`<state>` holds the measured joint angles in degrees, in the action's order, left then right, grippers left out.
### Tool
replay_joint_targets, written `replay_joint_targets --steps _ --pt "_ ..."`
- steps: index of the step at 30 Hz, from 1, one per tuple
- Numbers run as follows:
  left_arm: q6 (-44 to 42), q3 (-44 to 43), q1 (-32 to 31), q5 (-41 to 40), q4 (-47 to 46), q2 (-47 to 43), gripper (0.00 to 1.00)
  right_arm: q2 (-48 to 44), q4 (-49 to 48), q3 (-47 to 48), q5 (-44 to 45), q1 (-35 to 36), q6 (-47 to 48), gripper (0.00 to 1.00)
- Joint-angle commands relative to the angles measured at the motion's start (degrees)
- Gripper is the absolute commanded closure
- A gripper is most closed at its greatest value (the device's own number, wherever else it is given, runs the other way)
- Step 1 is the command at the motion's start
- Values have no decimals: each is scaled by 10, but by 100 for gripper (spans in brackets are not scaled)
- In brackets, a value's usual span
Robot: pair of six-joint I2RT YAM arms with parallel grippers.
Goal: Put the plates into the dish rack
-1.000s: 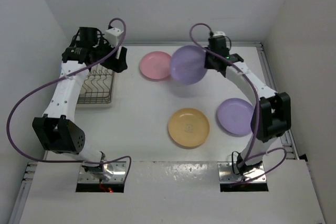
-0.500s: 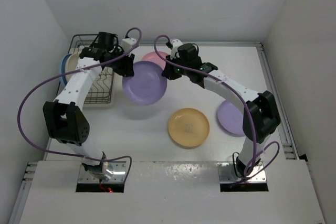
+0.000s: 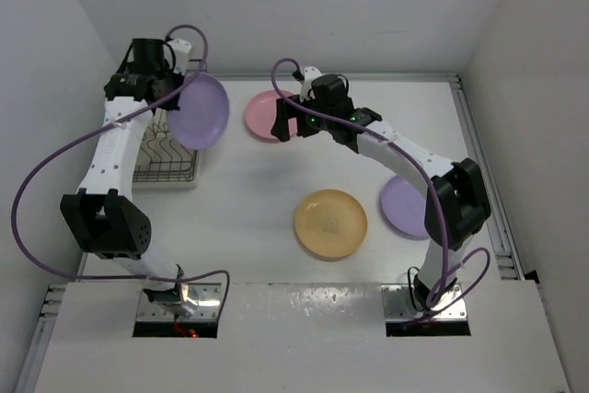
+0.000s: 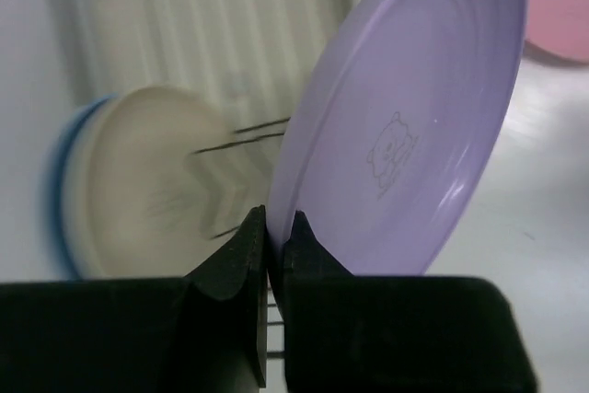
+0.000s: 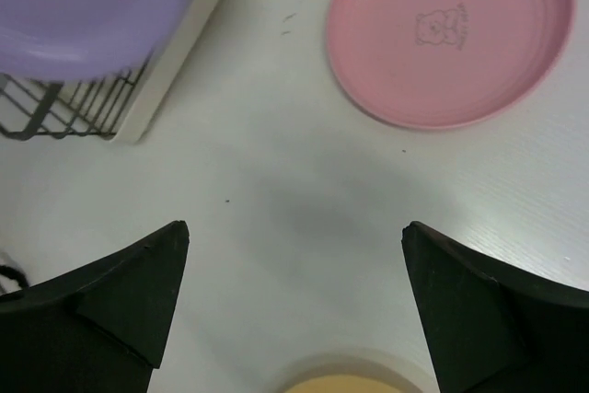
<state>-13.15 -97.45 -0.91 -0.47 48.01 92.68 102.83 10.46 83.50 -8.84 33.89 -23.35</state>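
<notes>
I will move my left gripper toward the cream plate next and turn the lavender plate upright, then go down into the dish rack [image 3: 166,175], because the rack's wires are empty there.
My left gripper [image 4: 273,227] is shut on the rim of a lavender plate [image 4: 405,135]. In the top view that plate [image 3: 200,109] hangs tilted on edge over the right side of the dish rack [image 3: 166,175], under the left gripper [image 3: 181,91]. A cream plate [image 4: 156,181] and a blue plate [image 4: 57,200] stand upright in the rack. My right gripper [image 5: 294,246] is open and empty above bare table, beside the pink plate [image 5: 451,34] [image 3: 267,115]. The orange plate [image 3: 330,224] lies mid-table. A second lavender plate [image 3: 403,207] lies at the right, partly behind the right arm.
The rack's wire tines [image 5: 55,108] and cream base edge [image 5: 175,52] show at the upper left of the right wrist view. White walls close in the table on the left, back and right. The right arm [image 3: 405,149] arches over the table's middle.
The right gripper let go of the lavender plate and opened wide. The left gripper shut on its rim and carried it left, tilting it on edge over the rack.
</notes>
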Motion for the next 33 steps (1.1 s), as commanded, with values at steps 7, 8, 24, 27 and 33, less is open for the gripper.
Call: replay_joint_targets --steps 7,8,24,27,33 --pt "-30 22 37 -387 -122 -94 100 -78 -5 -68 112 -2 -9 1" --pt "-39 32 37 -404 -135 -95 100 -83 -10 -82 116 -1 -6 1" --pt "-121 204 37 -467 -301 -110 100 -129 -25 -149 124 -37 -6 1" --pt "-107 230 37 -455 -301 -116 100 -129 -27 -152 119 -44 -15 1" --pt "-104 280 42 -449 -334 -111 100 -133 -31 -153 111 -50 -24 1"
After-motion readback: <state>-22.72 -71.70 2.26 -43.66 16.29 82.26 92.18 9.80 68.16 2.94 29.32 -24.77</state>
